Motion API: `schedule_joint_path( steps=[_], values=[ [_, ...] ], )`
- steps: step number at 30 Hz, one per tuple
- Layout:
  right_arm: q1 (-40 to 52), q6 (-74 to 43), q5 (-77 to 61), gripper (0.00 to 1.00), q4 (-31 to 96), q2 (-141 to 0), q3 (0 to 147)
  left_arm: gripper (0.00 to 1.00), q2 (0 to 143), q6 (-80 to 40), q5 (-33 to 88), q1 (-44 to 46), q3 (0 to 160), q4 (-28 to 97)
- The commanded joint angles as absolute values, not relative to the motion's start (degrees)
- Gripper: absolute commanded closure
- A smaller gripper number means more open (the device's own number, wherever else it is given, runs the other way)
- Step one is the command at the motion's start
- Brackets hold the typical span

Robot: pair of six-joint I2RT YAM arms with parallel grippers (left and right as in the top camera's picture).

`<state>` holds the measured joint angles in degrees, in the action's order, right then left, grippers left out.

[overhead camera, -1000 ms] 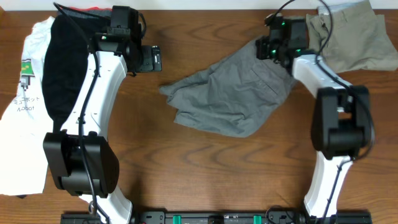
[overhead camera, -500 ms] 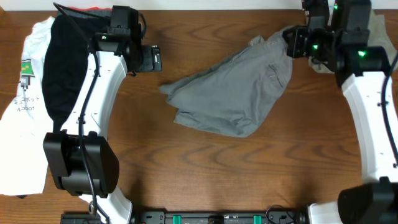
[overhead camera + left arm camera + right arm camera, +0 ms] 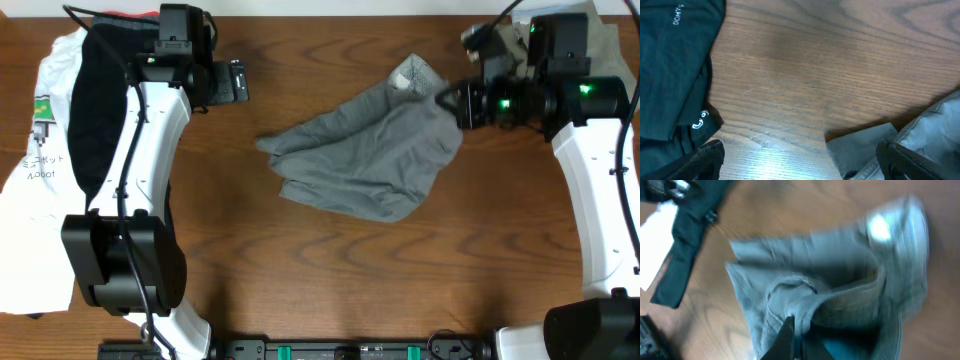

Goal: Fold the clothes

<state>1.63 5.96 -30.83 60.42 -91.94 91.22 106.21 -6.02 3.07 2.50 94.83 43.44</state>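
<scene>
Next, my left gripper moves back and toward the shorts, then down onto their loose edge facing the black garment.
Grey shorts [image 3: 360,160] lie crumpled in the middle of the wooden table. My right gripper [image 3: 450,103] is shut on their upper right edge and holds it lifted; in the right wrist view the fingers [image 3: 796,339] pinch a fold of the grey shorts [image 3: 840,290]. My left gripper [image 3: 235,82] is open and empty above bare wood at the upper left, left of the shorts. In the left wrist view its fingers [image 3: 800,162] are wide apart, with a corner of the shorts [image 3: 865,145] between them.
A black garment [image 3: 100,100] lies over a white printed shirt [image 3: 35,170] at the far left. Khaki folded trousers [image 3: 610,40] sit at the top right behind my right arm. The black garment also shows in the left wrist view [image 3: 675,65].
My right gripper has risen with the shorts' edge, pulling the upper layer toward the front and uncovering the top corner. My left gripper has shifted slightly left and up.
</scene>
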Motion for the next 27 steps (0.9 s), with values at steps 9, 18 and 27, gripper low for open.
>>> schedule_joint_path(
  steps=[9,18,27],
  values=[
    [0.0,-14.3,2.6,0.99,77.1,-90.8,87.1,0.02,107.0,-6.3,4.1,2.4,94.4,43.7],
    [0.0,-14.3,1.1,0.99,79.4,-90.8,78.0,0.02,107.0,-2.7,10.0,2.4,94.4,45.9],
    [-0.5,-13.2,-2.1,0.99,72.5,-90.7,77.6,0.01,107.4,7.7,25.3,4.6,94.2,58.4]
  ],
)
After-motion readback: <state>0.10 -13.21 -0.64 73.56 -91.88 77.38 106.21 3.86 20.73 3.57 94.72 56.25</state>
